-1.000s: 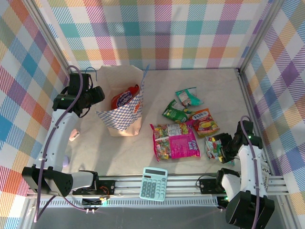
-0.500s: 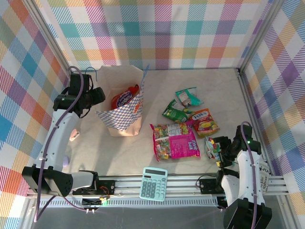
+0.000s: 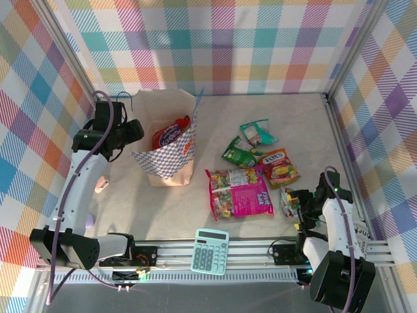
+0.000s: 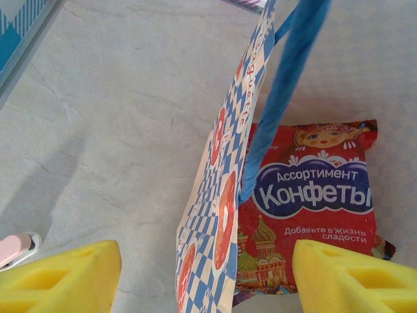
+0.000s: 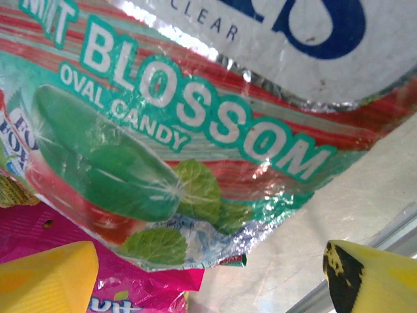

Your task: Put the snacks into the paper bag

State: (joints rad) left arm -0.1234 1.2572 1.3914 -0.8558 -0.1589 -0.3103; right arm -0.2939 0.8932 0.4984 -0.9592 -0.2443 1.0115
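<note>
My right gripper comes down next with its fingers open onto the mint-candy packet point(image 5: 179, 130). That packet lies below the gripper, beside the big magenta packet's corner.
The paper bag point(image 3: 171, 156) stands at the left with a red-orange snack packet point(image 3: 171, 135) inside. My left gripper point(image 3: 133, 130) is open, and its yellow pads point(image 4: 65, 277) straddle the bag's checkered wall point(image 4: 225, 195), with the red packet point(image 4: 313, 189) and the blue cord handle point(image 4: 287, 85) ahead. Loose snacks lie to the right: a teal packet point(image 3: 257, 132), a green one point(image 3: 240, 153), an orange one point(image 3: 279, 164) and the big magenta one point(image 3: 240, 192). My right gripper point(image 3: 301, 205) is open over a small mint-candy packet point(image 5: 176, 143), beside the magenta packet's corner point(image 5: 111, 290).
A pale teal calculator point(image 3: 210, 251) lies on the front rail. A small pink object point(image 3: 101, 184) sits left of the bag. The metal frame rail point(image 3: 339, 137) and checkered walls bound the right side close to my right arm.
My right gripper has moved down toward the small packet at the near right, and its jaws have opened a little more. The left arm and the bag are unchanged.
</note>
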